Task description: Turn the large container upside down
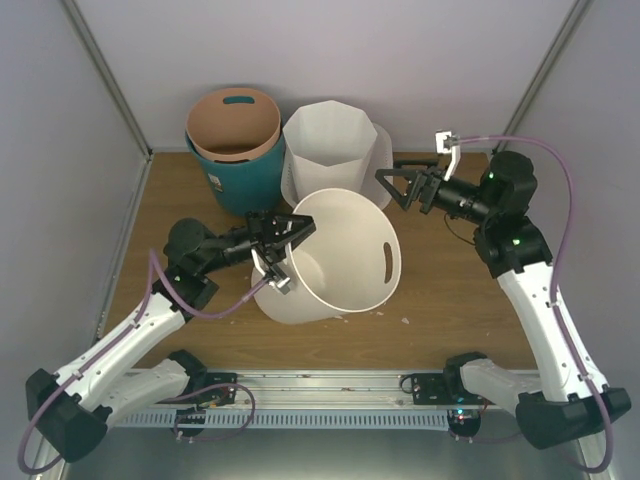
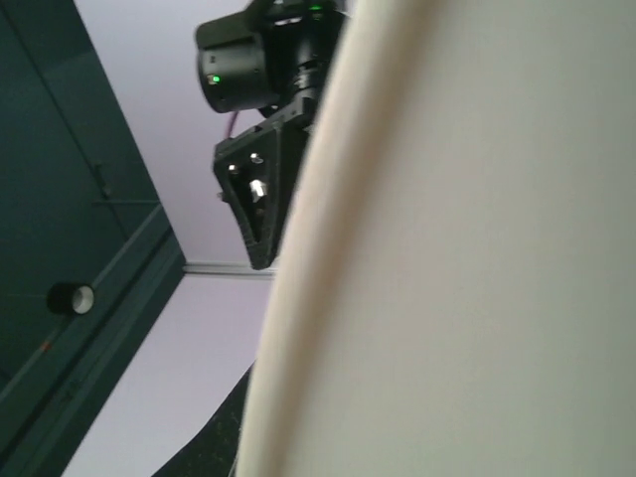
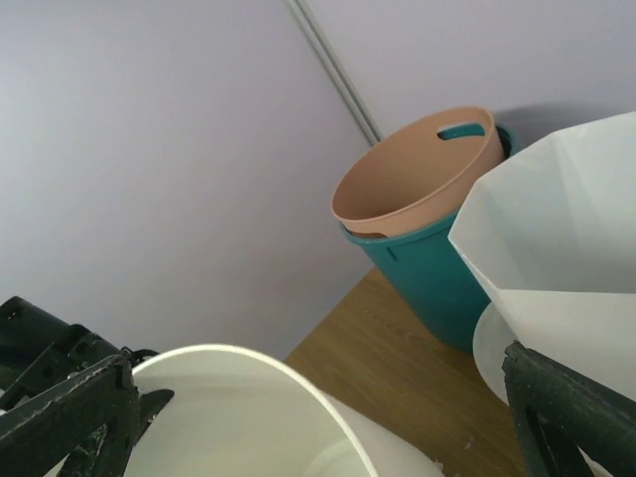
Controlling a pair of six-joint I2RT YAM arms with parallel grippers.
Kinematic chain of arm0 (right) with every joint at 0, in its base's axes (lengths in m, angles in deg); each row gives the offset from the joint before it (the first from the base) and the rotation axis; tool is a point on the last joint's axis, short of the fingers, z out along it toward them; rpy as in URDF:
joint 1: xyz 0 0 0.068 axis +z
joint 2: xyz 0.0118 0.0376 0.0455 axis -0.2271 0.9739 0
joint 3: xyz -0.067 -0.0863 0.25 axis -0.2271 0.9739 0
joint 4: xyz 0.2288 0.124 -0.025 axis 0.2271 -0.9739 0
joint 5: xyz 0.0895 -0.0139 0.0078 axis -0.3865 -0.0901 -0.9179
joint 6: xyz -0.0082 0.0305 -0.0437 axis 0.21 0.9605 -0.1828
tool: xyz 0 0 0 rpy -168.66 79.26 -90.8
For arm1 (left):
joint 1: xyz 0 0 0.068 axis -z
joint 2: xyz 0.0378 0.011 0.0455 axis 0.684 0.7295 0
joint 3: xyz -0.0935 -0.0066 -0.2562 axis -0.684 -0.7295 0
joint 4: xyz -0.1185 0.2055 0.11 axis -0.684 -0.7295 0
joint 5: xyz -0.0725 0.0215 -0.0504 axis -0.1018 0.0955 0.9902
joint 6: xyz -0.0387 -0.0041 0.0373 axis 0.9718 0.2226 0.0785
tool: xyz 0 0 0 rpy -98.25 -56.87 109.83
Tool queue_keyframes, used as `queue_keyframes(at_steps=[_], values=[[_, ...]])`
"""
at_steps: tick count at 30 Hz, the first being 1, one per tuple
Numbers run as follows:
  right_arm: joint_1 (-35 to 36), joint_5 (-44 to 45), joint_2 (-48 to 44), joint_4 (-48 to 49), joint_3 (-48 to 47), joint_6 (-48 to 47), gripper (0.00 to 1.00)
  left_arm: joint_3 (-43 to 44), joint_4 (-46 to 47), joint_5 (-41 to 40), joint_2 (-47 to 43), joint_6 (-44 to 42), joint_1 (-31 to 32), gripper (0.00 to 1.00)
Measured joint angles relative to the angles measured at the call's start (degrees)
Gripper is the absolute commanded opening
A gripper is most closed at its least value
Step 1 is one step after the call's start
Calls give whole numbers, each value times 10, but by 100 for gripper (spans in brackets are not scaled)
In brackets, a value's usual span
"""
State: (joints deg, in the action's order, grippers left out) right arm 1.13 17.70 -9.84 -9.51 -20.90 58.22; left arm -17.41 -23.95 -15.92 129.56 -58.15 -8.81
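Note:
The round bin's opening faces up, so my left gripper will turn over, down and to the right in the top view, and let go of the round bin's rim on bare wood.
The wide perforated tub does not show clearly. Only a plain white rounded edge (image 1: 384,160) peeks out behind and under the octagonal white bin (image 1: 330,140), and I cannot tell what it is. A tall round white bin (image 1: 335,265) is held tilted over the middle of the table, its mouth facing up and to the right. My left gripper (image 1: 285,245) is shut on its left rim, one finger inside the wall and one outside. The bin's wall (image 2: 467,258) fills the right part of the left wrist view. My right gripper (image 1: 405,185) hangs open and empty just above and right of the bin's far rim (image 3: 258,363).
A teal bin (image 1: 240,175) with a peach bin (image 1: 232,122) nested inside stands at the back left, touching the octagonal bin (image 3: 566,238). Enclosure walls close in the left, back and right. Bare wood lies to the right of the round bin (image 1: 450,290).

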Motion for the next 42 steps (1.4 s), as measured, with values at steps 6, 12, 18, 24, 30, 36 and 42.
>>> queue_keyframes(at_steps=[6, 12, 18, 24, 30, 36, 42], values=[[2, 78, 3, -116, -80, -69, 100, 0, -37, -1, 0, -1, 0, 0], [2, 227, -1, -225, -211, -141, 100, 21, -61, -12, 12, 72, 11, 0], [2, 390, -25, -287, -265, -178, 100, 105, -54, -44, 76, 294, 33, 0], [2, 494, -25, -333, -320, -210, 100, 203, -63, -79, 171, 558, 50, 0], [2, 585, -25, -369, -353, -230, 100, 325, -89, -106, 296, 806, 54, 0], [2, 681, -26, -383, -399, -253, 100, 342, -133, -125, 366, 976, 62, 0], [2, 737, -42, -393, -426, -263, 100, 302, -170, -129, 380, 1065, 100, 0]])
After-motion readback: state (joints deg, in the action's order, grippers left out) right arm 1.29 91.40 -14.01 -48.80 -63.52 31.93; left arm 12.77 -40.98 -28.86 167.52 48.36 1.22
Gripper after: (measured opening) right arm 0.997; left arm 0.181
